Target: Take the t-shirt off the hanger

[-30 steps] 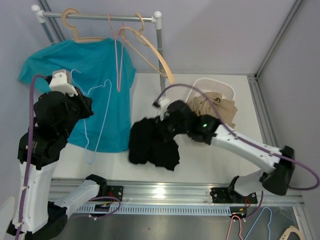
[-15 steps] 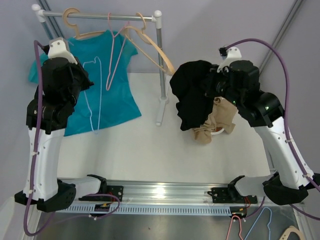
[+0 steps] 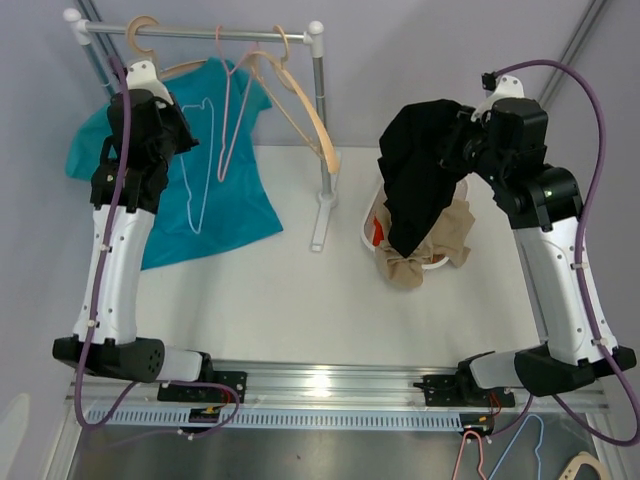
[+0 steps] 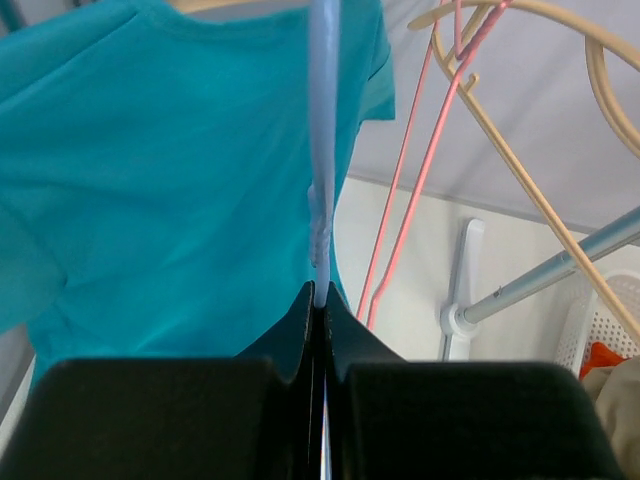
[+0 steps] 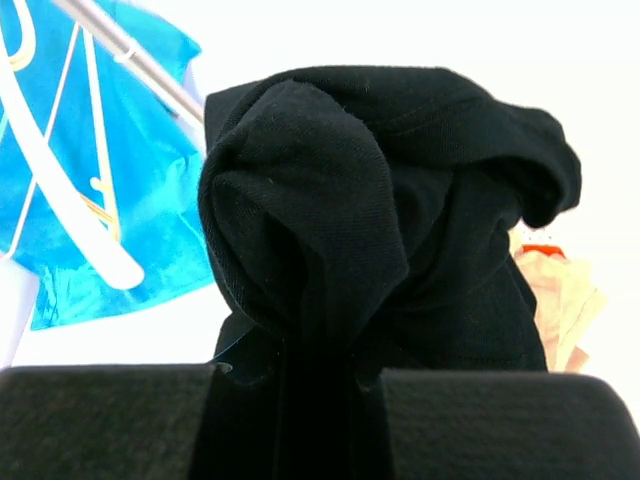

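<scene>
The black t-shirt (image 3: pixel 420 175) hangs bunched high above the white basket, so the right gripper moves down into the basket next and releases the shirt onto the beige clothes.
A black t-shirt (image 3: pixel 420 175) hangs bunched from my right gripper (image 3: pixel 463 140), which is shut on it, high above the white basket (image 3: pixel 366 222). In the right wrist view the shirt (image 5: pixel 380 200) fills the space above the closed jaws (image 5: pixel 320 345). My left gripper (image 3: pixel 183 140) is shut on a bare light-blue wire hanger (image 3: pixel 205 170) and holds it up in front of the teal shirt (image 3: pixel 215 200). In the left wrist view the hanger wire (image 4: pixel 322 150) runs straight up from the closed jaws (image 4: pixel 320 292).
A clothes rail (image 3: pixel 200 33) at the back left carries the teal shirt on a wooden hanger, a pink wire hanger (image 3: pixel 228 120) and an empty wooden hanger (image 3: pixel 305 110). Its post (image 3: pixel 320 130) stands mid-table. Beige clothes (image 3: pixel 440 240) fill the basket.
My right arm has lifted the black t-shirt off the table and carried it up and right over the basket. My left arm has moved the blue hanger toward the rail.
</scene>
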### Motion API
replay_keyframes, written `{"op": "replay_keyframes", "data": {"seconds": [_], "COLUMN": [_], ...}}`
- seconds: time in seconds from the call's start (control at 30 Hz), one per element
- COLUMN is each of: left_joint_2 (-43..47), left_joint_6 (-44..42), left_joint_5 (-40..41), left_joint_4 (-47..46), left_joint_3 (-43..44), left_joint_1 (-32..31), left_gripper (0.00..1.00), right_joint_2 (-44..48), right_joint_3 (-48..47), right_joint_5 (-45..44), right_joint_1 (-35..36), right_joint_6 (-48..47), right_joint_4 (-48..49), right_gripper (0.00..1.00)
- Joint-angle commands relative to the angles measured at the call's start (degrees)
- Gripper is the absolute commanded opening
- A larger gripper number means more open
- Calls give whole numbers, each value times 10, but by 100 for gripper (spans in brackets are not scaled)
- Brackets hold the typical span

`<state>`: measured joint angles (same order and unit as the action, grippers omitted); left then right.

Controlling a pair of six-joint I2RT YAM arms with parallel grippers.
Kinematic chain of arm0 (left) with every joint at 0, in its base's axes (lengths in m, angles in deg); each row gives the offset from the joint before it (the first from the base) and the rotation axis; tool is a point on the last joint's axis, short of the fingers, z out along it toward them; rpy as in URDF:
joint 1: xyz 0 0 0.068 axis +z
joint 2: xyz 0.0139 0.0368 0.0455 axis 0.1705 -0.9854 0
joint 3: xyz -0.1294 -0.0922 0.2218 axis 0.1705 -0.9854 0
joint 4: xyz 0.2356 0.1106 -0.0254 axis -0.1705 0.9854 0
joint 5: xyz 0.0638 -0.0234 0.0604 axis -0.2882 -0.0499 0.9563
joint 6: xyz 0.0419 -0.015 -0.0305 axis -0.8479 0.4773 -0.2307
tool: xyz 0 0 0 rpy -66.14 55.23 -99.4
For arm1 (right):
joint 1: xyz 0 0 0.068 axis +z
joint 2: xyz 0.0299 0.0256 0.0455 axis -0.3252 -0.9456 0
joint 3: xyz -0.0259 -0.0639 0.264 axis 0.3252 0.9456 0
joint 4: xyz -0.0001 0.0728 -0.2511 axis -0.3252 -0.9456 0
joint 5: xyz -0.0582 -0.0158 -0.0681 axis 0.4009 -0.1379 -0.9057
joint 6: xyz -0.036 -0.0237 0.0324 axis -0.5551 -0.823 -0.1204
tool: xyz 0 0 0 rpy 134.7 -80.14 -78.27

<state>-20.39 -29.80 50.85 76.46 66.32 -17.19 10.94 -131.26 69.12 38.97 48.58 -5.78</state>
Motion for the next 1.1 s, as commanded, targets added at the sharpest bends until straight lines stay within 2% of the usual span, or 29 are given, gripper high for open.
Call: {"op": "replay_keyframes", "data": {"seconds": [0.0,0.17,0.23,0.4,0.47,0.6,0.73,0.87,0.97,1.0,1.03,1.07], "left_joint_2": [-20,-88,-96,-139,-158,-189,-212,-251,-270,-272,-275,-278], "left_joint_6": [-29,-66,-70,-76,-86,-90,-90,-88,-95,-95,-97,-100], "left_joint_5": [-99,-123,-147,-169,-170,-189,-214,-198,-192,-186,-185,-183], "left_joint_4": [-107,-127,-154,-171,-160,-177,-199,-181,-174,-176,-178,-182], "left_joint_3": [0,51,57,87,128,165,183,245,254,252,249,245], "left_joint_1": [27,28,28,28,29,28,28,28,28,28,28,28], "left_gripper": [1,1,1,1,1,1,1,1,1,1,1,1], "right_joint_2": [-8,0,-16,-150,-168,-217,-259,-295,-288,-284,-283,-271], "right_joint_3": [56,201,262,353,396,412,444,455,455,455,451,449], "right_joint_5": [15,20,68,161,147,105,131,134,121,111,105,99], "right_joint_1": [-15,-57,-74,-102,-100,-102,-106,-112,-117,-116,-117,-118], "right_joint_6": [6,45,57,94,108,117,126,124,119,116,113,107], "right_joint_4": [50,133,160,222,247,266,303,320,318,313,309,304], "right_gripper": [0,0,0,0,0,0,0,0,0,3,12,32]}}
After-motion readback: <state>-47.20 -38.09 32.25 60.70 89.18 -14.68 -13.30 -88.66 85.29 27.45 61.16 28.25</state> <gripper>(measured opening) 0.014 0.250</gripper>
